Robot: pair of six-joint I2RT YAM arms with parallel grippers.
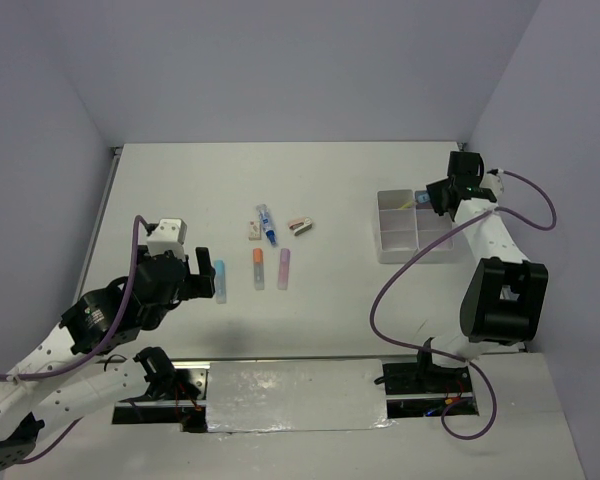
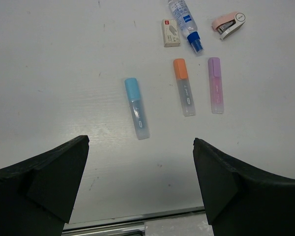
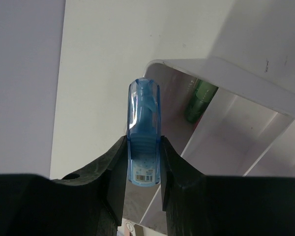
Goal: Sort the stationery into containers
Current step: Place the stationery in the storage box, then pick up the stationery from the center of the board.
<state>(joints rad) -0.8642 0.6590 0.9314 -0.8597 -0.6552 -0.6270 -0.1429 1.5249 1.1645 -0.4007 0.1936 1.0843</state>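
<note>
The robot's left gripper will move outward past the blue marker [image 1: 220,280] next and go down onto the blue-white tube's clear far end [image 1: 263,211], because that end is outward from the gripper and below it.
Six pieces of stationery lie on the table: a blue marker [image 2: 136,108], an orange marker [image 2: 184,86], a purple marker [image 2: 215,84], a white eraser [image 2: 171,33], a blue-white tube [image 2: 185,22] and a pink stapler-like item [image 2: 228,24]. My left gripper [image 2: 140,182] hangs open just short of the blue marker [image 1: 220,280], with nothing between its fingers. My right gripper [image 3: 144,167] is shut on a clear blue capped item [image 3: 144,128] over the far-right edge of the containers [image 3: 211,66]. A green marker [image 3: 200,101] lies in one compartment.
The containers [image 1: 397,238] stand at the right of the table, close to the right wall. The right arm's cable [image 1: 400,275] loops over the table in front of them. A metal strip [image 2: 113,223] marks the near edge.
</note>
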